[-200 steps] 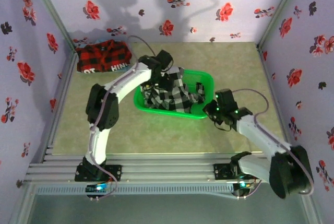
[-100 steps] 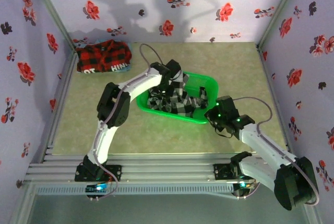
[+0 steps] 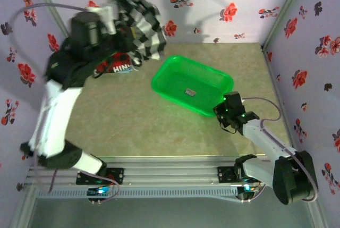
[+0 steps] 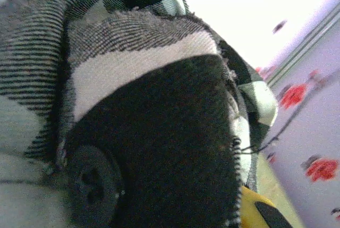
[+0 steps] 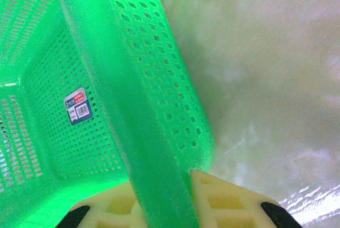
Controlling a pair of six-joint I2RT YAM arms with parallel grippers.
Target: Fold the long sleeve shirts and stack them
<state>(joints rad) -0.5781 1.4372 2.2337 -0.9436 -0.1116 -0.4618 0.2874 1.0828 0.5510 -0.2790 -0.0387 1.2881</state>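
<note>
The right gripper swings the basket outward toward the bare back corner [image 3: 251, 57] next, then lets go of the basket's rim, since the basket sits empty in the middle of the table.
The black-and-white checked shirt [image 3: 142, 23] hangs bunched high over the back left, with my left gripper [image 3: 114, 18] shut on it. In the left wrist view its cloth [image 4: 159, 132] and a dark button [image 4: 93, 183] press close, beside one yellow fingertip [image 4: 254, 211]. Folded on the table at the back left lies the red-and-black plaid shirt [image 3: 118, 67] with white lettering, partly hidden behind the raised left arm. My right gripper [image 3: 226, 109] is shut on the near right rim of the green basket [image 3: 175, 60]. That rim [image 5: 154, 148] runs between its yellow pads [image 5: 226, 201].
The green basket holds nothing but a small label [image 3: 188, 92] on its floor. Flowered walls close in the back and both sides. Bare beige table lies in front of the basket and to its left [image 3: 122, 116].
The left arm has pulled the checked shirt out of the basket and swung it up to the back left. The basket has slid a little right, still gripped by the right gripper.
</note>
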